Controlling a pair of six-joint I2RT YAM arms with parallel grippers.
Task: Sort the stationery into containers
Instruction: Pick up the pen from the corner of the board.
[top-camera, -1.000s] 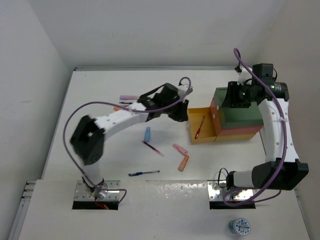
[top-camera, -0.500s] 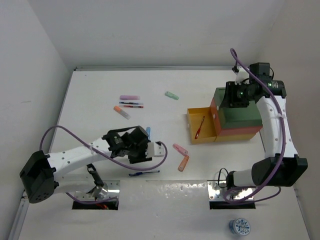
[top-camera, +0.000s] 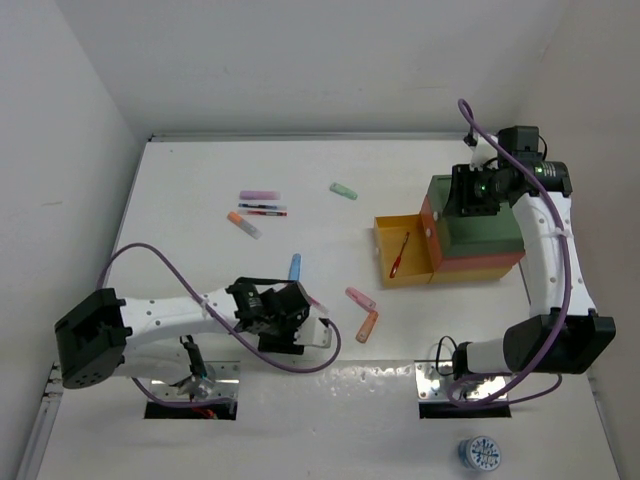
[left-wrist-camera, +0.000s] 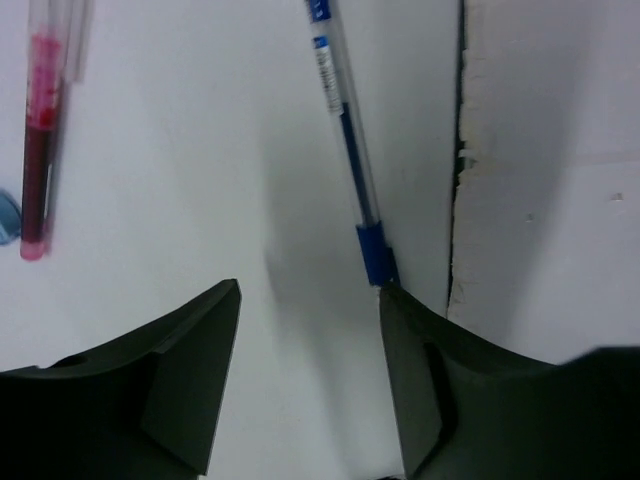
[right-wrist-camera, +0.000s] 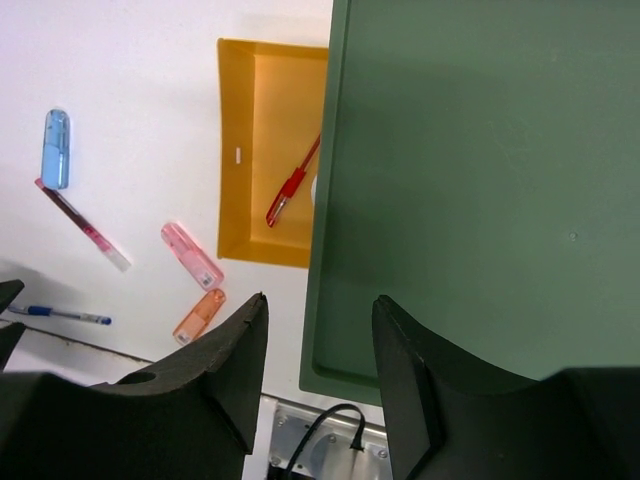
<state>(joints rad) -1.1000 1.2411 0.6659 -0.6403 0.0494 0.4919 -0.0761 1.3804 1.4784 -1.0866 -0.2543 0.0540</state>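
I will lower my left gripper next and move it to the right in the top view onto the thin blue pen's near end, because the blue pen is outside the gripper's open fingers.
My left gripper is open and low over the table near its front edge. A thin blue pen lies just ahead of it, its blue cap end touching the right fingertip; nothing lies between the jaws. A red pen lies to the left. My right gripper is open and empty, above the green tray that tops the stack. The yellow tray sticks out to the left and holds a red pen. The red-orange tray sits between them.
A blue marker, a pink marker and an orange marker lie mid-table. Farther back lie a pink marker, a red pen, an orange marker and a mint marker. A seam runs beside the blue pen.
My left arm swung back from beside the yellow tray to the near edge and came down over the blue pen. The right arm has barely moved.
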